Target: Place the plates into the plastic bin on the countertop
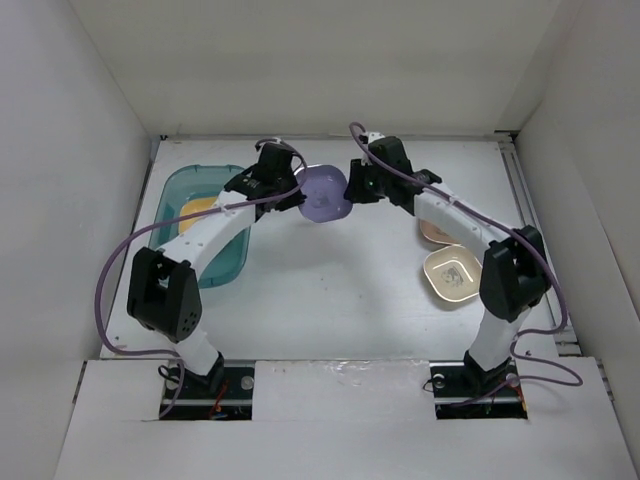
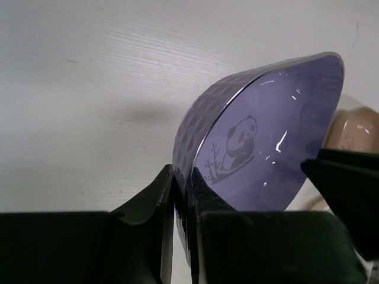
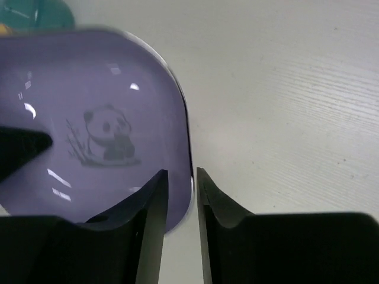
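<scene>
Next, my left gripper swings to the left in the top view and lowers its purple plate onto the yellow plate [image 1: 199, 209], since that one already lies in the teal bin.
A purple plate [image 1: 325, 195] with a panda motif hangs tilted above the countertop [image 1: 330, 300], between my two grippers. My left gripper [image 1: 297, 190] [image 2: 180, 177] is shut on the plate's [image 2: 266, 148] left rim. My right gripper [image 1: 352, 188] [image 3: 182, 174] straddles the opposite rim, its jaws narrowly apart and opening around it. The teal plastic bin [image 1: 175, 195] lies at the left under the left arm, with a yellow plate [image 1: 198, 207] inside. A cream plate [image 1: 452, 276] and a brownish plate [image 1: 432, 232] lie on the right by the right arm.
White walls close in the countertop on the left, back and right. The left arm crosses over the bin. A corner of the bin [image 3: 47, 15] shows at the top left of the right wrist view.
</scene>
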